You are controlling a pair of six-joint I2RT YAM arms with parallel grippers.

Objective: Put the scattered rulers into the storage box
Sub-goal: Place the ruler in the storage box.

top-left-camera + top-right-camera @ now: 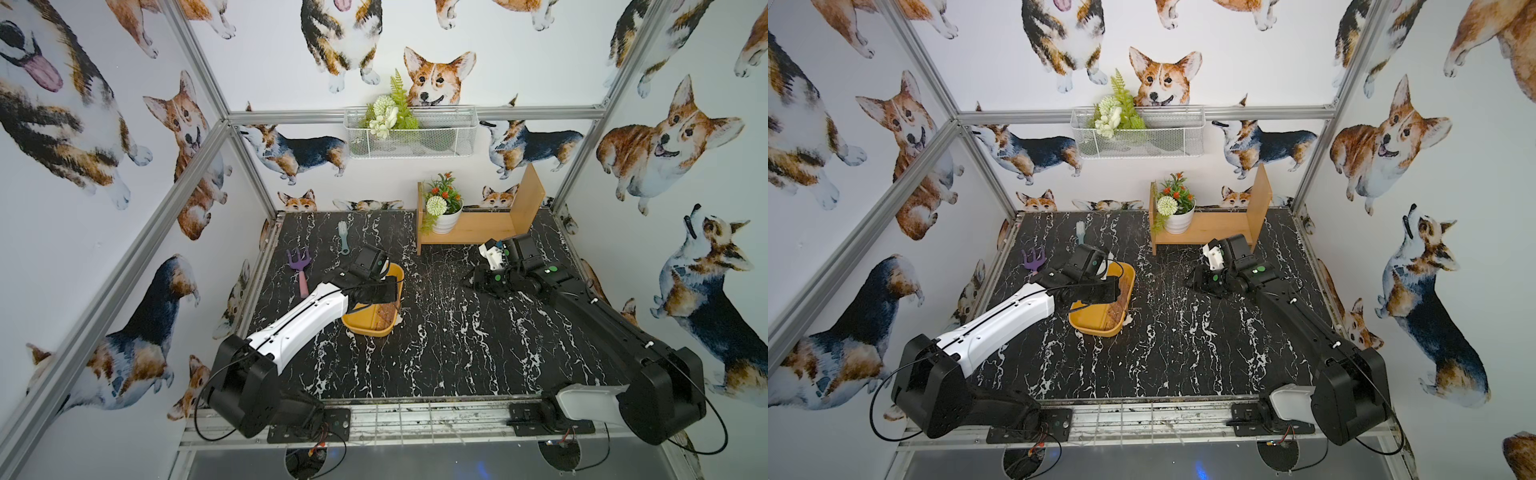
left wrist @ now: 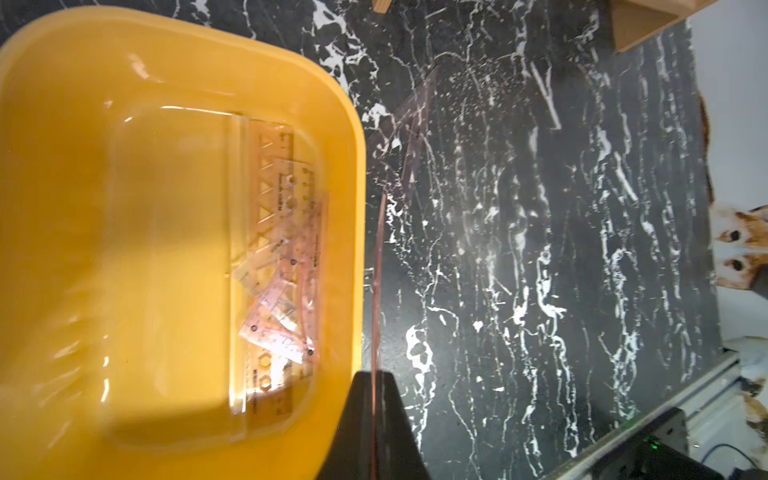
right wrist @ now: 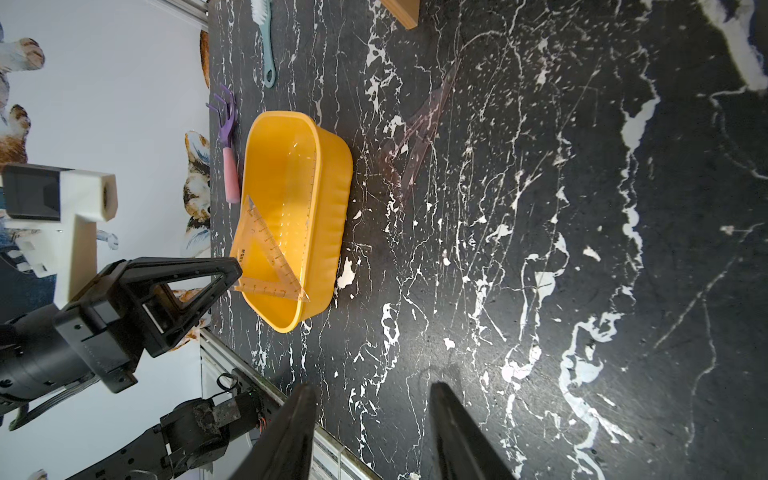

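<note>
My left gripper lowers slightly toward the inside of the box next and releases the set square. The box's long rim beside the rulers lies just below the gripper, hence this move.
The yellow storage box (image 1: pixel 365 328) (image 1: pixel 1094 328) sits left of the table's middle, with several clear rulers (image 2: pixel 274 249) lying flat inside it. My left gripper (image 1: pixel 392 289) (image 2: pixel 375 376) hovers over the box's right side, shut on a clear triangular set square (image 3: pixel 266 257). In the left wrist view that set square shows edge-on as a thin pink line. Another clear set square (image 3: pixel 419 129) (image 2: pixel 409 137) lies flat on the black marble to the right of the box. My right gripper (image 1: pixel 473 280) (image 3: pixel 370 388) is open and empty, low over the table's right part.
A purple toy fork (image 1: pixel 300 266) and a pale blue brush (image 1: pixel 343 237) lie behind and left of the box. A wooden shelf (image 1: pixel 478 226) with a potted plant (image 1: pixel 444 208) stands at the back right. A white wire basket (image 1: pixel 409 133) hangs on the back wall.
</note>
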